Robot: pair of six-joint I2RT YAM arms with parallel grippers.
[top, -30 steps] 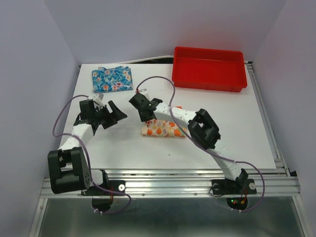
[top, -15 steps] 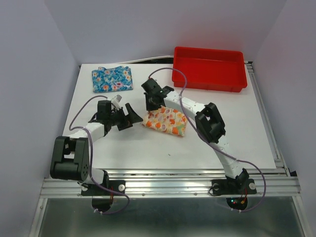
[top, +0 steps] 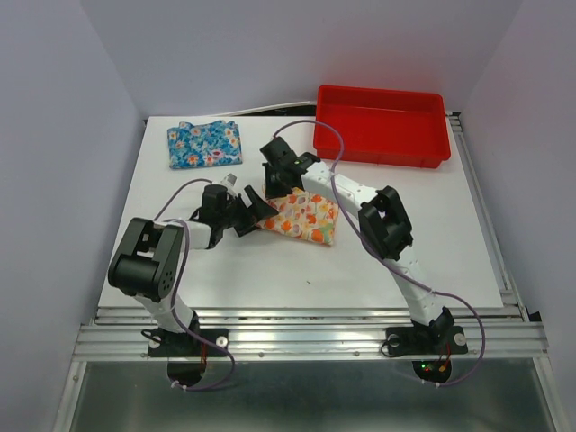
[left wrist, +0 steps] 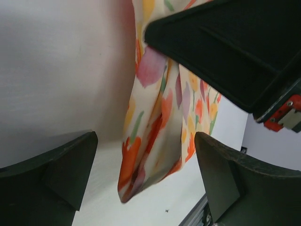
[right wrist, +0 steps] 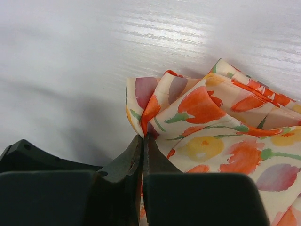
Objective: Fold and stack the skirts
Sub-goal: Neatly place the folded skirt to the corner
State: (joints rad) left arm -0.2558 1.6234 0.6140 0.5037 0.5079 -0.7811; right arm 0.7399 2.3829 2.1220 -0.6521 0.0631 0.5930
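Observation:
A fold of the skirt (top: 262,222) (left wrist: 151,160) hangs between the left gripper's open fingers, so the left gripper should ease them slightly farther over that cloth next and close.
The cream-yellow skirt (top: 304,216) with orange and red flowers lies partly lifted at the table's middle. My right gripper (top: 274,191) is shut on its far left corner; the pinched cloth (right wrist: 197,127) bunches in front of the closed jaws. My left gripper (top: 256,216) is open at the skirt's left edge. In the left wrist view a hanging fold of the skirt (left wrist: 150,141) sits between the wide-apart fingers (left wrist: 221,174), not gripped. The blue flowered skirt (top: 204,144) lies folded at the far left of the table.
A red plastic tray (top: 382,125) stands at the back right. The white table top (top: 396,261) ends at a metal rail along the near edge. Purple cables loop over both arms.
My right gripper pulled the cream-yellow skirt's corner up and away, opening the rolled cloth out. My left gripper moved right until its open jaws reached the skirt's left edge.

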